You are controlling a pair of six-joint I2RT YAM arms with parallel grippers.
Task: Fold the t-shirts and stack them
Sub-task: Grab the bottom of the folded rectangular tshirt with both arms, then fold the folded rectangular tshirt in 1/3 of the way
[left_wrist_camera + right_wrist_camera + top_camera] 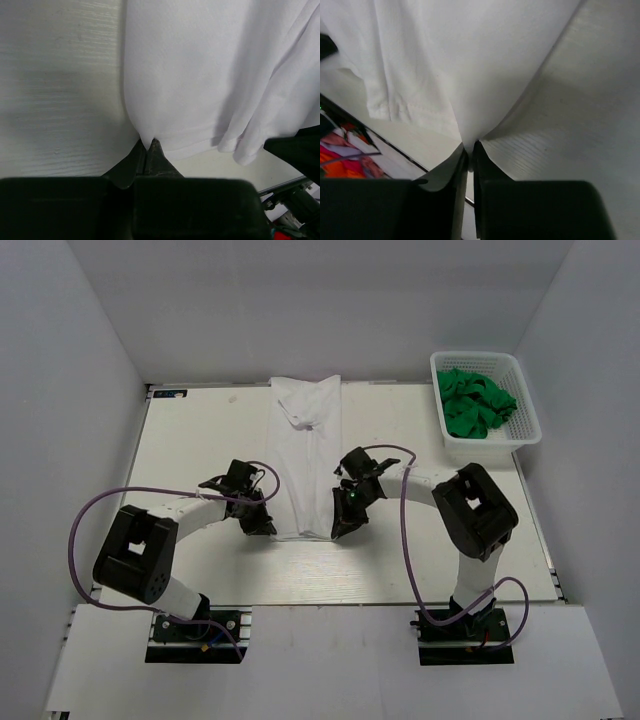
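My left gripper will next lift the white t-shirt's hem corner up and outward, then bring it down onto the t-shirt short of the collar (280, 437) and let it go, because the t-shirt lies long.
The white t-shirt (305, 455) lies as a long narrow strip down the middle of the table, collar at the far end. My left gripper (268, 527) is shut on its near left hem corner; in the left wrist view the gripper (149, 144) pinches the white cloth (210, 75). My right gripper (340, 528) is shut on the near right hem corner; in the right wrist view the gripper (469, 148) pinches the cloth (460, 60), which rises from the jaws. Green t-shirts (476, 404) lie crumpled in the basket.
A white lattice basket (527, 418) stands at the back right of the table. White walls close in the back and sides. The table's near edge (320, 605) runs well in front of both grippers.
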